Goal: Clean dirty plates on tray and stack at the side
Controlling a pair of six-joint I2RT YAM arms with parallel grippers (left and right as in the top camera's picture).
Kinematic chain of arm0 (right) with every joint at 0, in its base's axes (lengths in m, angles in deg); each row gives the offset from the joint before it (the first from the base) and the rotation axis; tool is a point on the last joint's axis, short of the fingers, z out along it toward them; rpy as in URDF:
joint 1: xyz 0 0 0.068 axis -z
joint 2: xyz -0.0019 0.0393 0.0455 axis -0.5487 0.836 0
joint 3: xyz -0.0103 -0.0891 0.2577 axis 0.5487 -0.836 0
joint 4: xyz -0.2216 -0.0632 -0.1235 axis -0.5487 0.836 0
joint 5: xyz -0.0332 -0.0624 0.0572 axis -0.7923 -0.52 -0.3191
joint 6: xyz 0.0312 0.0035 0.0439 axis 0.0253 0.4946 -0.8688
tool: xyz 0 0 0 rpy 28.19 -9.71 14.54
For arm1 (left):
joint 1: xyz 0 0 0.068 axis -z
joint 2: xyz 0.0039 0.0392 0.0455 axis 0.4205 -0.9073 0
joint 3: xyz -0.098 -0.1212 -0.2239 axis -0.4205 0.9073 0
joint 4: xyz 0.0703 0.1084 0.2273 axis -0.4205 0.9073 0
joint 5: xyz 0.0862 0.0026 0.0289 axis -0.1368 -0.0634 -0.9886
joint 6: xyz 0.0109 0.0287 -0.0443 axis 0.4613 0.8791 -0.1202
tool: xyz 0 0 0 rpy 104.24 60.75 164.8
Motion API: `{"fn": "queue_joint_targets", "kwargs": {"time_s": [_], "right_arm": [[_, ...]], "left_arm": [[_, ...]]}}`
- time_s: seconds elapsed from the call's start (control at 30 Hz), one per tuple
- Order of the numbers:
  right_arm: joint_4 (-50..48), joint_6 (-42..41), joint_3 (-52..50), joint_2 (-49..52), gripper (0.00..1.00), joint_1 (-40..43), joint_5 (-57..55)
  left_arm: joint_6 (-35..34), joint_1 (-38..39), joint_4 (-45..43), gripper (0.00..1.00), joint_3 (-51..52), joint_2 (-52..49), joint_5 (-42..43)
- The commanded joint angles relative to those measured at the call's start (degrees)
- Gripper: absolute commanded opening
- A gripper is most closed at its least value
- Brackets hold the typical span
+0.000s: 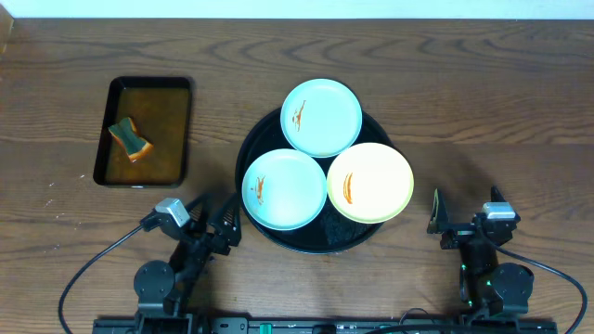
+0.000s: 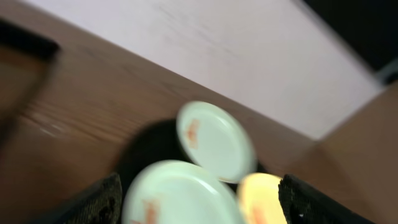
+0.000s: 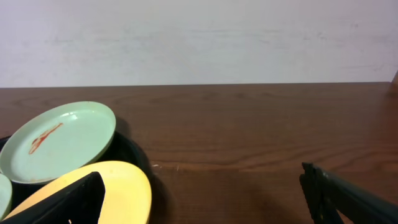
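Observation:
The left gripper swings outward and to the left in the overhead view next, tilts down and lowers onto the sponge (image 1: 130, 139), as smears mark the plates.
Three dirty plates lie on the round black tray (image 1: 253, 141). One mint plate (image 1: 321, 117) is at the back, another mint plate (image 1: 283, 188) at the front left, and a yellow plate (image 1: 370, 182) at the front right. Each carries an orange-red smear. My left gripper (image 1: 214, 217) stands open just left of the tray's front. Its blurred wrist view shows the near mint plate (image 2: 177, 196), the far one (image 2: 216, 140) and the yellow one (image 2: 261, 199). My right gripper (image 1: 464, 210) stands open right of the tray, holding nothing. Its view shows the yellow plate (image 3: 118, 183) and a mint plate (image 3: 59, 140).
A smaller rectangular black tray (image 1: 109, 93) with a brownish inside sits at the left. It holds a green and orange sponge (image 1: 130, 137). Bare wooden table (image 1: 501, 111) extends to the right of the round tray. Cables trail from both arm bases at the front edge.

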Motion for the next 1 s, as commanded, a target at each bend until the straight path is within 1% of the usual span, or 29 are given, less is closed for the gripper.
{"fn": "queue_joint_targets", "kwargs": {"time_s": [0.0,0.07,0.1,0.17,0.23,0.3,0.33,0.4,0.43,0.47,0.53,0.57,0.6,0.7,0.8,0.93,0.97], "right_arm": [[0.26,-0.76,-0.04,0.04,0.99,1.53,-0.37],[0.26,-0.76,-0.04,0.04,0.99,1.53,-0.37],[0.26,-0.76,-0.04,0.04,0.99,1.53,-0.37],[0.26,-0.76,-0.04,0.04,0.99,1.53,-0.37],[0.26,-0.76,-0.04,0.04,0.99,1.53,-0.37],[0.26,-0.76,-0.04,0.04,0.99,1.53,-0.37],[0.26,-0.76,-0.04,0.04,0.99,1.53,-0.37],[0.26,-0.76,-0.04,0.04,0.99,1.53,-0.37],[0.26,-0.76,-0.04,0.04,0.99,1.53,-0.37],[0.26,-0.76,-0.04,0.04,0.99,1.53,-0.37],[0.26,-0.76,-0.04,0.04,0.99,1.53,-0.37],[0.26,-0.76,-0.04,0.04,0.99,1.53,-0.37],[0.26,-0.76,-0.04,0.04,0.99,1.53,-0.37],[0.26,-0.76,-0.04,0.04,0.99,1.53,-0.37],[0.26,-0.76,-0.04,0.04,0.99,1.53,-0.37],[0.26,-0.76,-0.04,0.04,0.99,1.53,-0.37],[0.26,-0.76,-0.04,0.04,0.99,1.53,-0.37]], "left_arm": [[-12.33,0.0,-10.27,0.81,1.14,0.42,14.34],[-12.31,-0.02,-17.05,0.81,0.04,0.42,16.7],[-12.26,-0.02,-18.47,0.81,-1.03,0.42,16.68],[-9.42,-0.37,-17.42,0.81,-5.86,0.07,15.26],[-6.62,-1.33,-11.41,0.81,-11.43,-1.79,12.24],[2.14,-3.13,0.24,0.81,-20.48,-7.15,10.36],[5.35,-3.74,4.68,0.81,-23.65,-9.42,9.73],[12.68,-5.62,20.55,0.81,-33.99,-17.86,4.59],[17.27,-6.95,33.27,0.81,-41.92,-25.27,-0.96],[18.16,-7.5,37.33,0.81,-45.29,-28.5,-3.23],[21.4,-8.96,49.72,0.82,-55.21,-38.66,-9.77],[23.74,-9.66,56.19,0.81,-61.61,-45.22,-10.6],[24.09,-9.94,60.15,0.81,-66.27,-49.9,-10.4],[24.09,-10.03,66.16,0.81,-75.41,-59.56,-10.45],[24.02,-10.14,66.1,0.81,-81.02,-66.82,-10.45],[23.74,-13.92,66.12,0.81,-88.04,-77.83,-17.18],[23.04,-16.63,64.24,0.81,-89.46,-82.51,-19.21]]}}
